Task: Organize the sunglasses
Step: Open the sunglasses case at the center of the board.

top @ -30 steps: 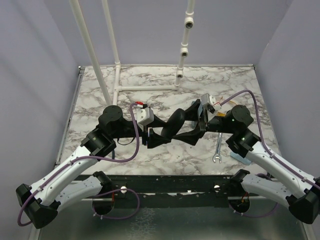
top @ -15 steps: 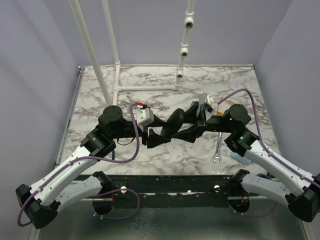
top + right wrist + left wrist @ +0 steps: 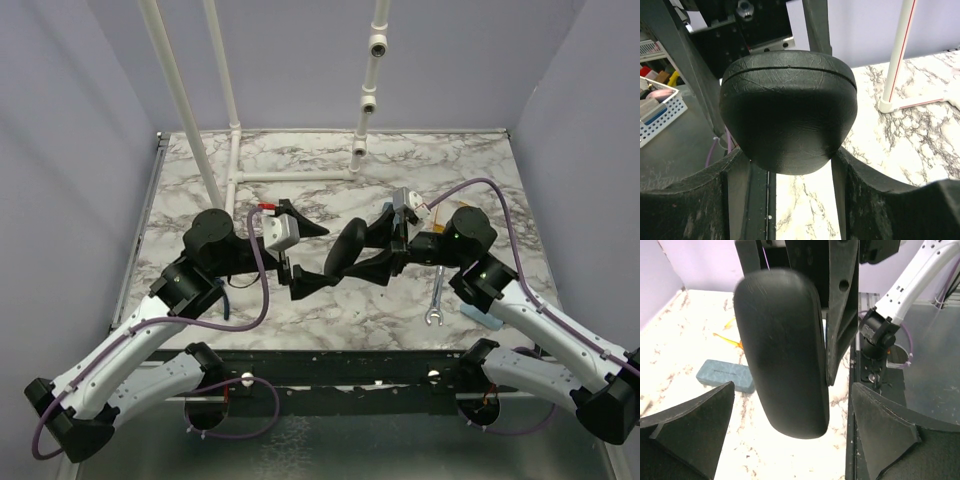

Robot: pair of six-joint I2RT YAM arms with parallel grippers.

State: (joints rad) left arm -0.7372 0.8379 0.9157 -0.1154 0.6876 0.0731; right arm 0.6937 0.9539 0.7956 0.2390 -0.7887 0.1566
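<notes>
The case is closed, so I will move my left gripper outward and toward the case to let the gripper's near finger swing the lid's edge point(image 3: 339, 273) point(image 3: 825, 395) open for gripping.
A black oval case point(image 3: 352, 248) hangs in the air between the two arms, closed. My right gripper point(image 3: 388, 246) is shut on its right end, and the right wrist view shows the case point(image 3: 788, 107) wedged between both fingers. My left gripper point(image 3: 312, 258) stands wide open around the case's left end, with a gap on each side of the case point(image 3: 782, 350). Of the sunglasses, only thin yellow-orange arms point(image 3: 729, 338) show on the table beyond the case, next to a blue-grey oblong case point(image 3: 724, 375).
A wrench point(image 3: 437, 295) lies on the marble table by the right arm, with the blue-grey case point(image 3: 478, 314) just right of it. A white pipe frame point(image 3: 300, 176) stands at the back. The table's near edge point(image 3: 330, 352) runs in front of the arms.
My left gripper has opened, let go of the black case and drawn back to the left. The right gripper closed on the case and keeps holding it.
</notes>
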